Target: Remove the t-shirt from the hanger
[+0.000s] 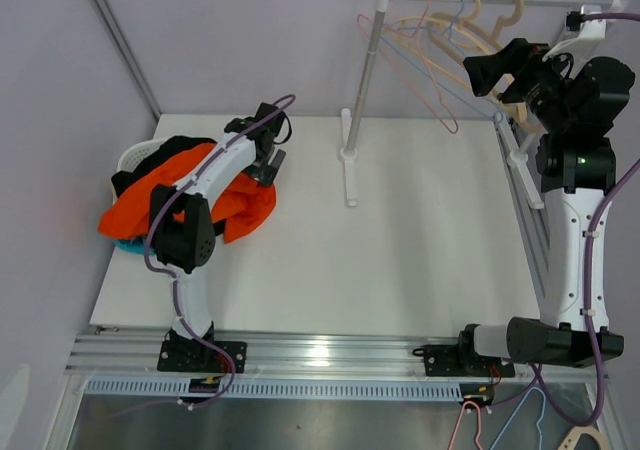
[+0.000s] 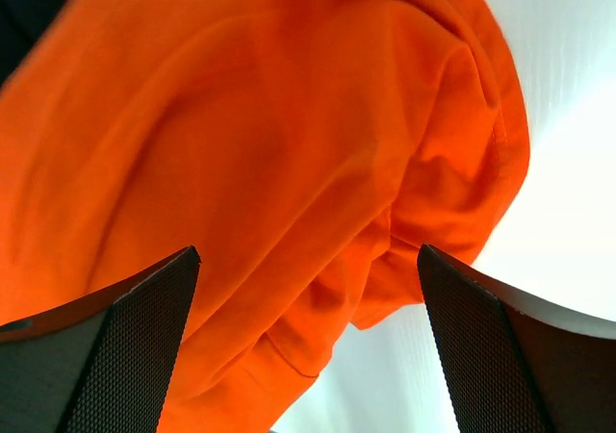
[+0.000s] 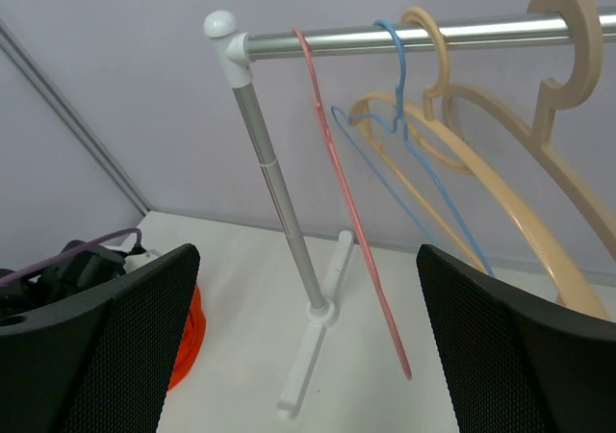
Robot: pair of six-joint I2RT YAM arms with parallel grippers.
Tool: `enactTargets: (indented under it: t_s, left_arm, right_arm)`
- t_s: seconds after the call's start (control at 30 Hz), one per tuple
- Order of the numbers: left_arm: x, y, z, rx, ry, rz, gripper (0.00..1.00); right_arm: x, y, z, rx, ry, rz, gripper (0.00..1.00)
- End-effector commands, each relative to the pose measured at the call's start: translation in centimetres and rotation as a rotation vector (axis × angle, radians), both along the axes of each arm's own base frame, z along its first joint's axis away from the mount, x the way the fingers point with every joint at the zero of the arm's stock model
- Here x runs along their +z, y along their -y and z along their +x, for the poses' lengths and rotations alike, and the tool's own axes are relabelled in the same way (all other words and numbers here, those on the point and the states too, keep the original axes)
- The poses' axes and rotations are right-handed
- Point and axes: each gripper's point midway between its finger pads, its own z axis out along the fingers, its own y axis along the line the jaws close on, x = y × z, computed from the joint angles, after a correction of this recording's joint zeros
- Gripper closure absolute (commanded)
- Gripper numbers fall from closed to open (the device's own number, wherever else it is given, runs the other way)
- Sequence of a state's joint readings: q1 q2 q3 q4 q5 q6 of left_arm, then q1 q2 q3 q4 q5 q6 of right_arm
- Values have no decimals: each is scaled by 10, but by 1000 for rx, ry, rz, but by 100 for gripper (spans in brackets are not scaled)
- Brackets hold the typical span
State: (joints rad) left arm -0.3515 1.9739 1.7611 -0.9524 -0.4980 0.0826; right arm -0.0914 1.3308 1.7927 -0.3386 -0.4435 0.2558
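Note:
My left gripper will next go down and close on the orange fold (image 1: 252, 183) (image 2: 300, 258), because the cloth lies below the gap between its open fingers.
An orange t-shirt (image 1: 243, 206) lies crumpled at the table's left, partly over a basket, on no hanger. In the left wrist view the t-shirt (image 2: 269, 144) fills most of the frame. My left gripper (image 2: 308, 346) hovers just above its edge, open, with nothing between the fingers; from above this gripper (image 1: 274, 165) sits at the cloth's far right corner. My right gripper (image 1: 480, 74) is raised by the rack, open and empty (image 3: 308, 346). A pink hanger (image 3: 348, 221), a blue hanger (image 3: 423, 159) and two beige hangers (image 3: 525, 178) hang bare on the rail.
A white basket (image 1: 133, 157) with dark clothes stands at the far left under the shirt. The rack's post (image 1: 364, 80) rises from a white foot (image 1: 349, 175) at the table's middle back. More hangers (image 1: 530, 430) lie below the near edge at right.

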Motion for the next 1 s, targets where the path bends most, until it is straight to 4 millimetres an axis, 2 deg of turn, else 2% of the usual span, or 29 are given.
enactTargets:
  t_s: [0.0,0.13,0.2,0.27,0.3,0.33,0.37,0.4,0.43,0.57,0.63,0.7,0.8,0.83,0.93,0.97]
  left_arm:
    - [-9,-1,0,-40,-97,-28,0]
    - [-33,-4,-12,-45,-207,-32,1]
    - [-49,-18,-11,-6,-238,63,3]
    - [-58,-27,-11,18,-264,99,13]
    - [-66,-30,-11,31,-285,108,22]
    - [-63,-33,-8,46,-280,116,56]
    - [-61,-41,-6,72,-272,134,79]
    - [-56,-50,-5,103,-257,168,94]
    - [-51,-53,-2,115,-240,163,99]
    - [-45,-80,-6,170,-231,150,99]
    - [-39,-82,-4,189,-210,141,99]
    - [-22,-83,1,216,-156,142,99]
    - [21,-86,10,251,-16,123,99]
    - [42,-84,11,252,44,89,99]
    - [90,-68,20,230,175,-40,99]
    - [101,-56,20,195,196,-118,99]
  right_arm:
    - [13,-6,-14,25,46,4,1]
    - [11,-7,-17,33,45,7,1]
    - [11,-8,-18,37,45,9,0]
    - [8,-8,-19,40,43,10,1]
    - [8,-8,-20,39,47,11,1]
    - [8,-8,-20,37,46,10,1]
    - [7,-8,-20,35,43,9,1]
    - [6,-7,-21,32,42,7,0]
    - [7,-7,-21,31,44,4,1]
    - [7,-8,-24,38,45,7,0]
    - [7,-10,-23,48,49,13,1]
    - [7,-12,-22,59,50,24,0]
    - [7,-14,-23,69,48,28,1]
    - [6,-14,-22,70,47,30,0]
    - [7,-15,-23,76,51,37,0]
    - [8,-16,-22,79,51,39,1]
